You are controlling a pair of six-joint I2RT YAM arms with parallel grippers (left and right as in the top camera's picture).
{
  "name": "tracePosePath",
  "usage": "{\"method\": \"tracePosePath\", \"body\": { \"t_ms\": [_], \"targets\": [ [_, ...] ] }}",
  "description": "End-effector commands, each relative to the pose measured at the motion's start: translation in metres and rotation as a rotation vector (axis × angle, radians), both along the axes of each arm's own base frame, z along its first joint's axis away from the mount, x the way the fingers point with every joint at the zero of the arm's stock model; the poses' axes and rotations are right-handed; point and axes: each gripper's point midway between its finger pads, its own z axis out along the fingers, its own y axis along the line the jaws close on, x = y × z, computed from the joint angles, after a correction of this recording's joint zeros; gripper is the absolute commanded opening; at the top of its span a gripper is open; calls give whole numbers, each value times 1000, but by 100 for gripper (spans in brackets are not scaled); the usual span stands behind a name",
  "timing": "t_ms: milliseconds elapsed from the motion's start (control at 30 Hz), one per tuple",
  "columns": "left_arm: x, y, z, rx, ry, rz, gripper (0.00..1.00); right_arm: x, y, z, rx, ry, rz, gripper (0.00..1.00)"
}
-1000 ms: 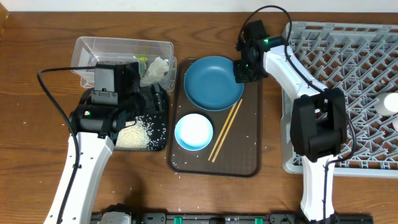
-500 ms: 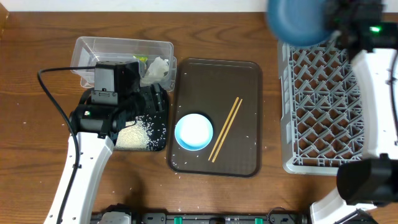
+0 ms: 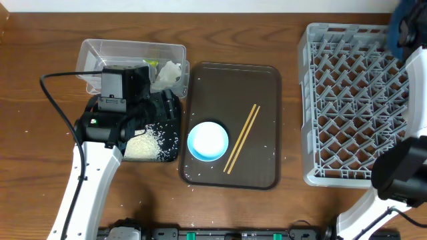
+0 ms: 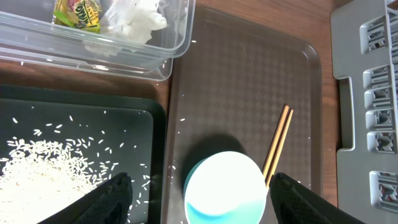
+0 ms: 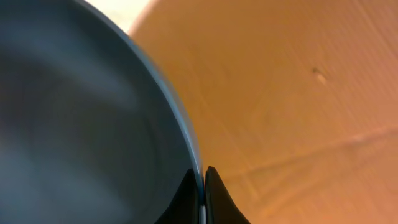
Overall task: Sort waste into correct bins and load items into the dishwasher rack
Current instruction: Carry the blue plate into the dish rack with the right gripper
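Note:
I should next lower the large blue plate in my right gripper onto the far wires of the grey dishwasher rack [image 3: 347, 100] and let go of the plate's rim. Those wires are empty.
My right gripper [image 5: 203, 177] is shut on the rim of the large blue plate [image 5: 81, 124]. In the overhead view the plate [image 3: 404, 28] is held high over the far right corner of the grey dishwasher rack [image 3: 347, 100]. My left gripper [image 4: 205, 202] is open and empty, hovering above the light-blue bowl [image 4: 227, 190] and the black tray's edge. The chopsticks [image 3: 241, 138] lie beside the bowl [image 3: 208, 141]. The tissue [image 4: 134, 18] and the yellow-green wrapper [image 4: 78, 12] lie in the clear tub [image 3: 100, 53]. Rice [image 4: 37, 174] lies in the black tray [image 3: 172, 137]. The cups are out of view.
The brown serving tray [image 3: 260, 87] sits between the bins and the rack and carries the bowl, the chopsticks and stray rice grains. A few grains are scattered on the wooden table [image 3: 40, 153]. My right arm [image 3: 413, 107] reaches over the rack's right side.
My right gripper lifted the blue plate off the serving tray and carried it right, to above the rack's far right corner. The left arm has not moved.

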Motion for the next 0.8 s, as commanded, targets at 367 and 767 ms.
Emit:
{"method": "tracePosePath", "body": {
  "t_ms": [367, 767],
  "targets": [
    [0, 1, -1, 15, 1, -8, 74, -19, -43, -31, -117, 17, -299, 1],
    [0, 1, -1, 15, 2, -8, 74, 5, -45, -38, -143, 233, -77, 1]
  ]
}}
